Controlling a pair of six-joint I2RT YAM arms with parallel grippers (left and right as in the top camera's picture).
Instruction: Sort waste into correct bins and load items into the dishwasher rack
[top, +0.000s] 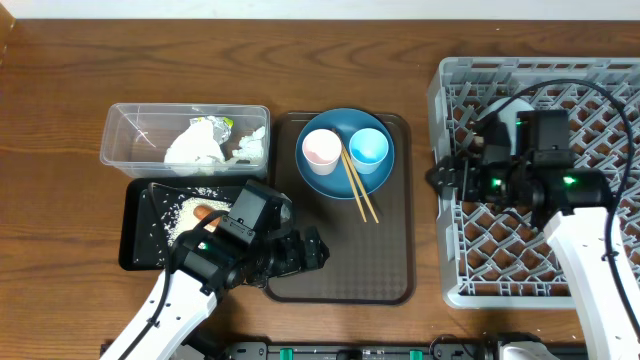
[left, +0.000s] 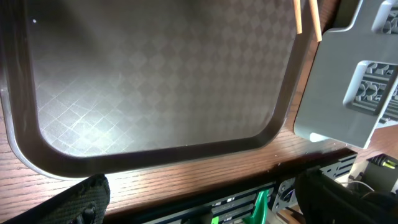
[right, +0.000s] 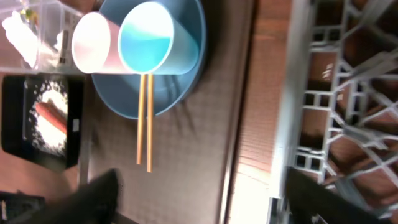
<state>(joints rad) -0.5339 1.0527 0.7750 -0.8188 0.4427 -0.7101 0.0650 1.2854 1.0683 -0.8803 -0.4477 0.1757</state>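
Note:
The pink cup (top: 321, 148) is outward of my left gripper, so my left gripper needs to reach outward, then down onto the cup's rim beside the clear tub, away from the chopsticks.
A light blue bowl (top: 328, 178) on the brown serving tray (top: 340, 265) holds a pink cup (top: 321, 148), a light blue cup (top: 368, 147) and wooden chopsticks (top: 357, 188). The clear tub (top: 125, 140) holds crumpled napkins (top: 195, 145). The black tray (top: 140, 230) holds rice and a carrot (top: 205, 212). The grey rack (top: 540, 250) is at the right. My left gripper (top: 316, 250) (left: 199, 202) is open and empty over the brown tray's near edge. My right gripper (top: 440, 180) (right: 199, 196) is open and empty at the rack's left wall, facing the bowl (right: 180, 81), the cups and the chopsticks (right: 144, 118).
The brown tray's near half (left: 155, 81) is bare. The rack's corner (left: 348, 81) stands close to the right of the tray. The brown tray's near edge is just below the left gripper. Bare wood lies between the tray and the rack.

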